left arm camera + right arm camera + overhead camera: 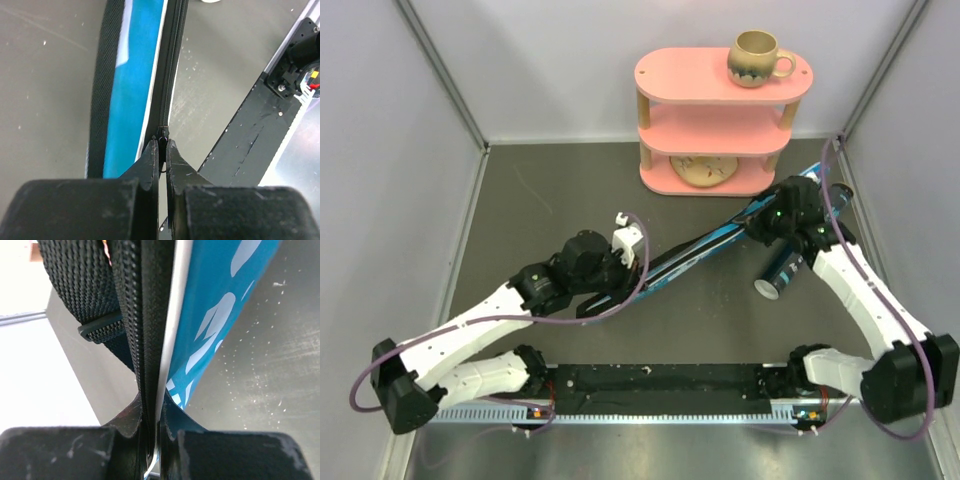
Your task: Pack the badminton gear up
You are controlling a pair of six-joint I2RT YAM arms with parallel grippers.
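Note:
The zip pull is at the narrow end, so my right gripper should move outward beside the pink shelf and open off the zipped edge.
The blue racket-shaped cover is held slantwise above the table from centre to back right. My left gripper is at its near, narrow end. In the left wrist view this gripper is shut on the cover's zip pull, beside the blue panel. My right gripper is at the wide end. In the right wrist view it is shut on the cover's zipped edge, next to the blue printed side. The black tube lies on the table beside the right arm. No rackets or shuttlecocks show.
The pink three-tier shelf stands at the back with the beige mug on top and a flat beige thing on its bottom tier. A black rail runs along the near edge. A black webbing strap hangs from the cover.

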